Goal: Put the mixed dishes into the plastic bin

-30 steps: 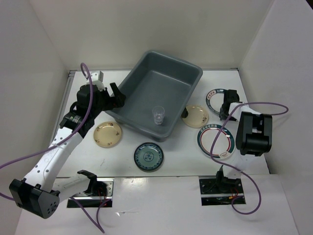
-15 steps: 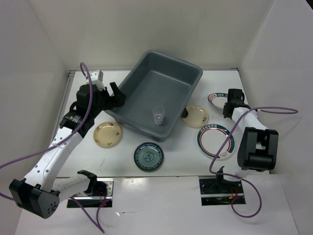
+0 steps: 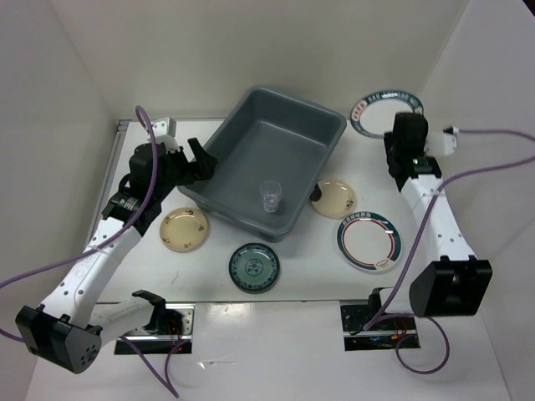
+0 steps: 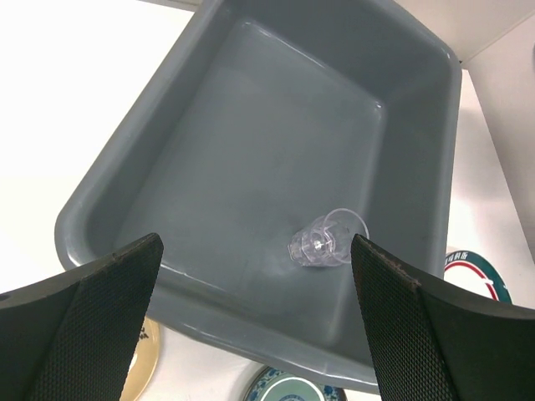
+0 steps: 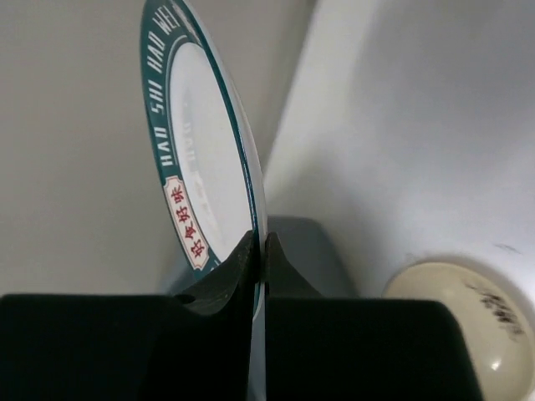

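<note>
The right gripper carries its plate across, lowers and releases it next. The bin's bottom, empty except for a clear cup, lies below that gripper and to its left in the top view.
The grey plastic bin (image 3: pixel 242 163) stands at the back middle, also filling the left wrist view (image 4: pixel 251 150). One clear cup (image 3: pixel 270 197) stands upright inside it. My right gripper (image 3: pixel 399 138) is shut on the rim of a white green-banded plate (image 3: pixel 384 113) and holds it raised, on edge (image 5: pixel 201 167), to the right of the bin. My left gripper (image 3: pixel 199 160) is open at the bin's left rim. On the table lie a beige plate (image 3: pixel 184 229), a teal patterned plate (image 3: pixel 253 267), a second beige plate (image 3: pixel 335 198) and a second banded plate (image 3: pixel 369 241).
White walls close in the table on the left, back and right. The raised plate is near the back right corner. Purple cables loop over both arms. Two arm bases sit at the near edge.
My right gripper has lifted the banded plate off the table at the right and carried it up and back, tilting it on edge. The left arm has barely moved.
</note>
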Controlling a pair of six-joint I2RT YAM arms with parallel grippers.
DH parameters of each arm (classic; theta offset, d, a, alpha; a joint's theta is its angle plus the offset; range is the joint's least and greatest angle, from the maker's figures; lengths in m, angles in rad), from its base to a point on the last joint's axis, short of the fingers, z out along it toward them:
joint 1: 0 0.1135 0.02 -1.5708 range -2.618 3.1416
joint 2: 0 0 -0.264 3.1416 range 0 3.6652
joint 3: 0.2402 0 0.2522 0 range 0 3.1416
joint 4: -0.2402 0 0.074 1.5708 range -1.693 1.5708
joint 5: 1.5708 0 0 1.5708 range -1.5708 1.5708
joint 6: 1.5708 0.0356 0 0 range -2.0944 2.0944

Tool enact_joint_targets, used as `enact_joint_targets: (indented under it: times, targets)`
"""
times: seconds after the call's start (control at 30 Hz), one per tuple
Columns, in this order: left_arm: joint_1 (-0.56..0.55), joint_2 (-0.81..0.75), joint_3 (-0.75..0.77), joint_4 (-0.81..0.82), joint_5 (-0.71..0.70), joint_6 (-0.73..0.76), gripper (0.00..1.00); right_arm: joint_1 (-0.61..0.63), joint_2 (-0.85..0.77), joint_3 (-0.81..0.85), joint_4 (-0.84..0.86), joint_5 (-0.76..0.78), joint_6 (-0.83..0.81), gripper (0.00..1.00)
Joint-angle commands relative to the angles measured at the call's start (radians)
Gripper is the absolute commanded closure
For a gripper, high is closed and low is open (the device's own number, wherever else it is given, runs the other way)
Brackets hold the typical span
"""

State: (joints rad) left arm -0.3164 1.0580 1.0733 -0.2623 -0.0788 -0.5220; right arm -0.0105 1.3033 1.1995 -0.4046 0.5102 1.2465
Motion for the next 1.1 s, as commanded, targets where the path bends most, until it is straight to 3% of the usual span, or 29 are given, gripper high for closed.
enact_joint_targets:
  times: [0.0, 0.2, 0.53, 1.07]
  targets:
    - [0.005, -0.036, -0.022, 0.064, 0.014, 0.020, 0.00, 0.078, 0.133, 0.260, 0.067, -0.077, -0.202, 0.99]
    - [0.005, -0.072, -0.044, 0.074, 0.014, 0.011, 0.00, 0.170, 0.447, 0.585, -0.111, -0.321, -0.393, 0.99]
    - [0.005, -0.102, -0.064, 0.074, 0.014, 0.002, 0.00, 0.267, 0.740, 0.745, -0.275, -0.510, -0.521, 0.99]
    - [0.005, -0.102, -0.082, 0.074, 0.005, -0.007, 0.00, 0.319, 1.033, 0.919, -0.346, -0.539, -0.544, 0.99]
